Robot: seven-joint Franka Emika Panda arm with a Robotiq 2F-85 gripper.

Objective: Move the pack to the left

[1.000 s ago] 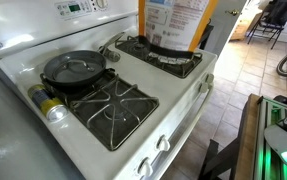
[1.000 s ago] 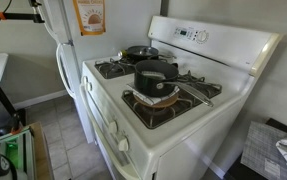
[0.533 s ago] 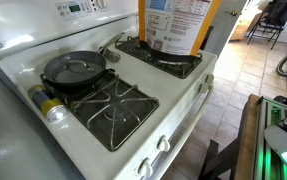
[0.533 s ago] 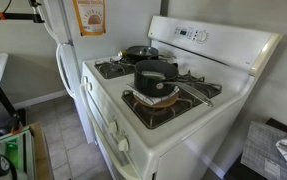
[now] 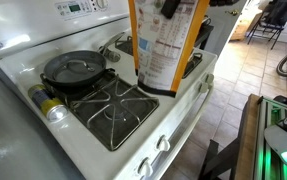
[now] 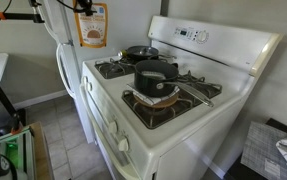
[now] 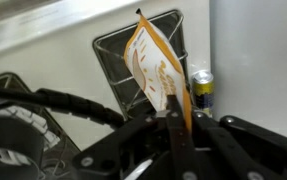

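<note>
The gripper hangs above the burner, so next it will move down and toward the yellow-labelled can, over the white strip [image 5: 74, 130] beside the grate, to release the pack [image 5: 166, 45].
The pack [image 5: 166, 45] is a flat orange pouch with a white nutrition panel and a dark bottom edge. It hangs in the air over the stove, large in an exterior view. In an exterior view it shows small at the top [image 6: 93, 27]. My gripper [image 7: 168, 118] is shut on the pack's top edge, and the pack [image 7: 153, 70] hangs below it in the wrist view, above a burner grate. In an exterior view only a dark part of the gripper [image 5: 170, 6] shows at the pack's top.
A white gas stove [image 5: 168, 120] carries a dark frying pan [image 5: 73, 70] and a black pot [image 6: 155, 76]. A small yellow-labelled can [image 5: 49, 105] stands by the front grate, also in the wrist view [image 7: 202, 88]. Tile floor and furniture lie beyond.
The pack has moved with my gripper from the top of the frame toward the middle of the stove, and lower. It now shows larger in an exterior view.
</note>
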